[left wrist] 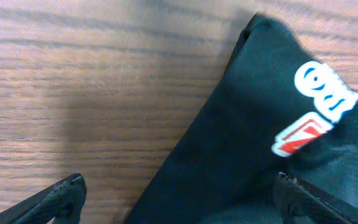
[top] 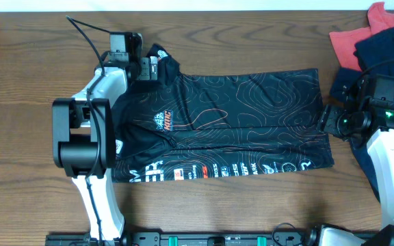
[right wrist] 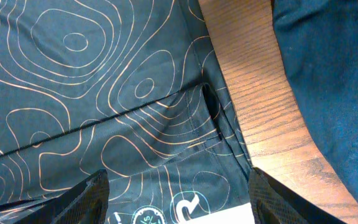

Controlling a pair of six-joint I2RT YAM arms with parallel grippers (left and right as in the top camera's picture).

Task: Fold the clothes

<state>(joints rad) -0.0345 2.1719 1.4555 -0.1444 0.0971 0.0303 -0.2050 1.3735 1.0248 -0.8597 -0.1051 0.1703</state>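
Note:
The black fabric's edge already runs between my left gripper's fingers. My left gripper is nearly in place, so it should go down slightly next and then close on the bunched fold (top: pixel 146 76) (left wrist: pixel 189 198).
The black T-shirt (top: pixel 252 109) with thin orange contour lines lies spread flat across the table, its lower edge folded up to show a strip of logos. My left gripper (top: pixel 149 67) is open over the shirt's upper left corner. In the left wrist view its fingers (left wrist: pixel 179 202) straddle the edge of black fabric (left wrist: pixel 253 137) that bears a white and a red logo. My right gripper (top: pixel 327 118) is open at the shirt's right edge. In the right wrist view its fingers (right wrist: pixel 176 196) hang over the hem (right wrist: pixel 135 112), holding nothing.
A pile of other clothes lies at the back right: a red piece (top: pixel 358 37) and a navy piece (top: pixel 388 44), the navy one also showing in the right wrist view (right wrist: pixel 328 81). Bare wood table (top: pixel 26 61) surrounds the shirt.

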